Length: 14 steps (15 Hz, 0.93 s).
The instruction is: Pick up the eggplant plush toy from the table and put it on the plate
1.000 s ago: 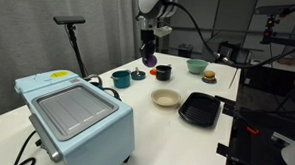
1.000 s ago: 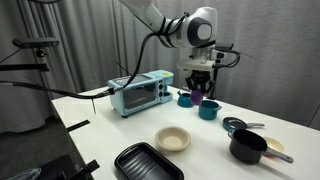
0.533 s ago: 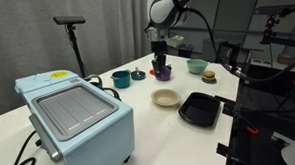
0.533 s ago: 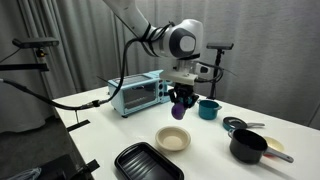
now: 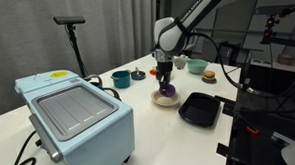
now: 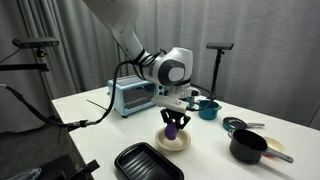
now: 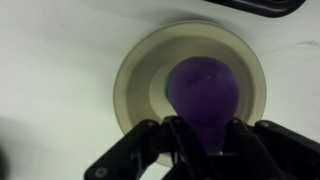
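Note:
The purple eggplant plush toy needs to go down slightly onto the beige plate's middle next. Then my gripper needs to open to let it go.
My gripper (image 5: 166,86) is shut on the purple eggplant plush toy (image 7: 203,95) and holds it right over the beige plate (image 7: 140,70), low, at or just above its surface. In both exterior views the toy (image 5: 166,91) (image 6: 173,128) hangs between the fingers above the plate (image 5: 159,100) (image 6: 180,142). In the wrist view the toy covers the plate's middle, with the fingers (image 7: 205,140) round its lower part. Whether the toy touches the plate cannot be told.
A square black tray (image 5: 199,109) (image 6: 147,162) lies beside the plate. A light-blue toaster oven (image 5: 74,112) (image 6: 136,96) stands further off. A teal pot, a small teal pan, a light-green bowl (image 5: 196,66), a burger-like toy (image 5: 209,77) and a black pot (image 6: 248,146) stand around.
My gripper has carried the eggplant toy from the back of the table over to the plate and lowered it down onto or just above the plate.

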Available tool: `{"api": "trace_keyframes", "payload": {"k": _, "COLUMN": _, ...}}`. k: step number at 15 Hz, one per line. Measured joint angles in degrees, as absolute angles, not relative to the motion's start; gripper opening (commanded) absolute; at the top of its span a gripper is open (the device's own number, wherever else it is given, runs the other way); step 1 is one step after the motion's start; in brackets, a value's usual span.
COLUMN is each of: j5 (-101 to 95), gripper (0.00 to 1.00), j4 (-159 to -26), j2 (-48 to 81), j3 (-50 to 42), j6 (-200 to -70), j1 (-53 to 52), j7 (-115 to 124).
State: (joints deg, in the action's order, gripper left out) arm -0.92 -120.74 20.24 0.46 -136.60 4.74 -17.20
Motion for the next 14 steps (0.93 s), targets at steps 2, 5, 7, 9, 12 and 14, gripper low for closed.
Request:
{"api": "trace_keyframes", "payload": {"k": 2, "j5": -0.95, "gripper": 0.10, "j4": -120.76, "j2": 21.43, "j3": 0.33, "j6": -137.96, "j1": 4.92, "j7": -18.10}}
{"api": "trace_keyframes", "payload": {"k": 5, "j5": -2.52, "gripper": 0.55, "j4": -120.63, "j2": 22.72, "j3": -0.27, "j6": -139.96, "j1": 5.17, "j7": -19.12}}
{"api": "trace_keyframes", "payload": {"k": 7, "j5": -3.13, "gripper": 0.70, "j4": -120.26, "j2": 23.09, "j3": -0.75, "j6": -140.52, "j1": 5.50, "j7": -19.96}}
{"api": "trace_keyframes", "payload": {"k": 9, "j5": -3.15, "gripper": 0.86, "j4": -119.92, "j2": 23.23, "j3": -0.86, "j6": -140.61, "j1": 5.91, "j7": -20.62}}
{"api": "trace_keyframes", "payload": {"k": 12, "j5": -2.94, "gripper": 1.00, "j4": -119.26, "j2": 23.10, "j3": -0.50, "j6": -140.61, "j1": 5.98, "j7": -20.93}}
{"api": "trace_keyframes", "payload": {"k": 14, "j5": -2.59, "gripper": 1.00, "j4": -118.66, "j2": 22.71, "j3": 0.23, "j6": -140.61, "j1": 5.98, "j7": -21.05}}
